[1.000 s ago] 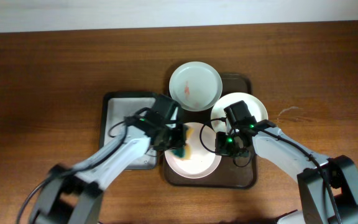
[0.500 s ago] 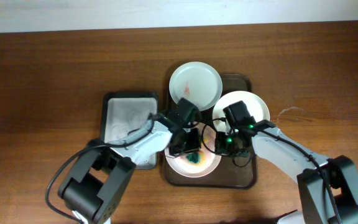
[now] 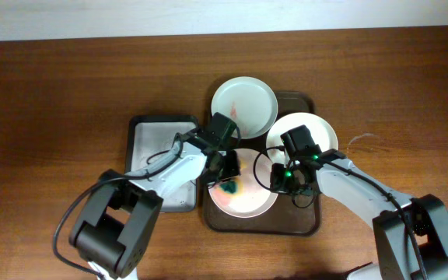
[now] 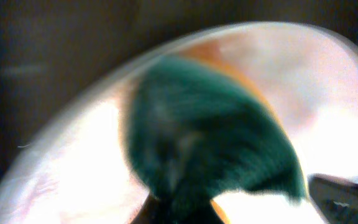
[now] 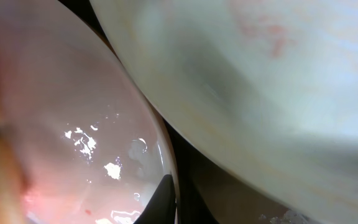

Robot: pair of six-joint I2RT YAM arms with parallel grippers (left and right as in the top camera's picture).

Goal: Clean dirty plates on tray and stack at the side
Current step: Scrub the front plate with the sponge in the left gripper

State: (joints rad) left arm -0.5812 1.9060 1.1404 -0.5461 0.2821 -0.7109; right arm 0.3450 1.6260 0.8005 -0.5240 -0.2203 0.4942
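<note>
The left gripper wipes on across the smeared front plate (image 3: pixel 247 204) next, then lifts and lets go of the sponge over the grey-white tray, which is free of plates.
Three plates lie on the dark brown tray (image 3: pixel 302 225). The front plate (image 3: pixel 247 204) is smeared pink and orange. My left gripper (image 3: pixel 225 176) is shut on a green sponge (image 3: pixel 229 187) and presses it onto this plate's left part. In the left wrist view the sponge (image 4: pixel 210 130) covers the smeared plate (image 4: pixel 73 168). My right gripper (image 3: pixel 275 180) is shut on the front plate's right rim; one dark finger (image 5: pixel 162 199) lies inside the rim (image 5: pixel 166 155). The far plate (image 3: pixel 243 107) has a red smear. The right plate (image 3: pixel 306 134) looks pale, with faint red marks in the right wrist view (image 5: pixel 260 81).
A smaller grey-white tray (image 3: pixel 155 152) sits left of the dark tray, under my left arm. Brown wooden table (image 3: pixel 68 93) surrounds both trays. A white wall edge runs along the far side.
My left gripper swept the sponge rightward across the front plate, then back to its left part. The right gripper has stayed on the plate's rim.
</note>
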